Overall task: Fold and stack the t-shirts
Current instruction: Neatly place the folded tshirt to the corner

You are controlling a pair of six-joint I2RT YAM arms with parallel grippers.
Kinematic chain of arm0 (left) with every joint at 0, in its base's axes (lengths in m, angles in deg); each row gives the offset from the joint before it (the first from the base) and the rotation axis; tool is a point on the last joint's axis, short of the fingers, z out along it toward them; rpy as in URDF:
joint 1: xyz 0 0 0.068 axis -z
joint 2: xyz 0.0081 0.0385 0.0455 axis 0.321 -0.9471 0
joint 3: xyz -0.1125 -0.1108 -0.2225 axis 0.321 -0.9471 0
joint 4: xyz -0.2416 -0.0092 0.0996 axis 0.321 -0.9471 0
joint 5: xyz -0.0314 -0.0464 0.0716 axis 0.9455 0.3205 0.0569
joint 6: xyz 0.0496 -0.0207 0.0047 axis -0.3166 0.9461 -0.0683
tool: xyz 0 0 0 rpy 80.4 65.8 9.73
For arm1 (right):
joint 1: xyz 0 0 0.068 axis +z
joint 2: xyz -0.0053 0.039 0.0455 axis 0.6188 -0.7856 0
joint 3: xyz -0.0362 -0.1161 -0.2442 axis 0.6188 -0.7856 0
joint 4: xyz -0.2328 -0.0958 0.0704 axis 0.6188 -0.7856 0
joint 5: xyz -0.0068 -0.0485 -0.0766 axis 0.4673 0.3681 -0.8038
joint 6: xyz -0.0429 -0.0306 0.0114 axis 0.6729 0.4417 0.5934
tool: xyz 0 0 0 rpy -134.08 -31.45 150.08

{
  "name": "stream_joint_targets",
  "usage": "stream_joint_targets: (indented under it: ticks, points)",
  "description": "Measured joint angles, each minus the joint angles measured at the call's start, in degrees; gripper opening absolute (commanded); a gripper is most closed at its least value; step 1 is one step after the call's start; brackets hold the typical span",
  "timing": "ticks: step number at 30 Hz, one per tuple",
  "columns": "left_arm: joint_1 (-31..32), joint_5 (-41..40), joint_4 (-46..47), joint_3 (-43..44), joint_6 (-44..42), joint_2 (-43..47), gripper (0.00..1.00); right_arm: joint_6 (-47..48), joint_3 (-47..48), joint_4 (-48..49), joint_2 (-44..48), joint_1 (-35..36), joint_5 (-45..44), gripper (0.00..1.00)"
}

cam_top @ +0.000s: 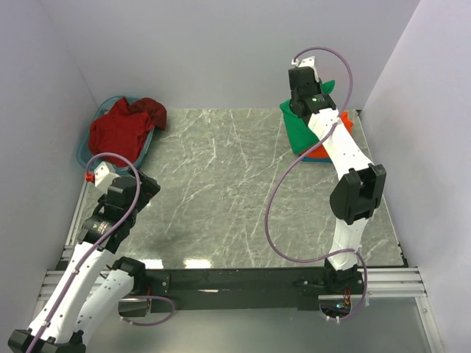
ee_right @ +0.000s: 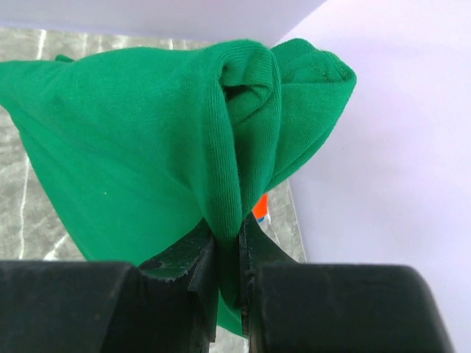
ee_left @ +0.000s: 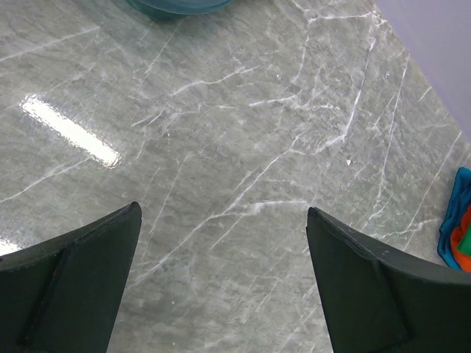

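The garment's uncovered orange corner (cam_top: 347, 122) (ee_right: 260, 207) is below my right gripper, to its right in the top view. I should lower my right gripper to that corner next and let go of the green t-shirt's fold there.
My right gripper (cam_top: 307, 103) is shut on a fold of a green t-shirt (cam_top: 300, 129) and holds it up at the far right of the table; in the right wrist view the green t-shirt (ee_right: 147, 140) is pinched between my jaws (ee_right: 229, 239). Under it lie an orange garment and a blue one, stacked (cam_top: 322, 152), a bit of which shows in the right wrist view (ee_right: 260, 207). A dark red t-shirt (cam_top: 121, 126) lies bunched in a teal basket (cam_top: 85, 154) at the far left. My left gripper (ee_left: 224, 220) is open and empty above bare marble.
The grey marble tabletop (cam_top: 221, 184) lies between the arms. Lilac walls close in on the left, back and right. The stacked orange and blue garments show at the right edge of the left wrist view (ee_left: 458, 220). The teal basket's rim shows at its top (ee_left: 176, 6).
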Motion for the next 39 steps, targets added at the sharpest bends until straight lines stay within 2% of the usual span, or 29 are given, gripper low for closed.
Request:
stream_joint_targets:
  ticks: [10, 20, 29, 36, 39]
  points:
    - [0.0, -0.1, 0.4, 0.0, 0.0, -2.1, 0.99, -2.6, 0.0, -1.3, -0.8, -5.5, 2.8, 0.04]
    - [0.0, -0.2, 0.6, 0.0, 0.1, -4.5, 1.0, -3.0, 1.7, -0.9, -8.9, -11.7, 6.3, 0.04]
    - [0.0, -0.5, 0.7, 0.7, 0.2, -6.1, 1.0, -3.6, 3.5, -0.7, -11.3, -17.3, 12.3, 0.05]
    - [0.0, -0.6, 0.8, 1.1, 0.2, -6.6, 0.99, -4.7, 4.2, -0.1, -14.2, -20.2, 16.2, 0.07]
    - [0.0, -0.6, 0.8, 1.1, 0.2, -6.6, 0.99, -5.1, 4.6, 0.2, -15.6, -20.9, 17.5, 0.11]
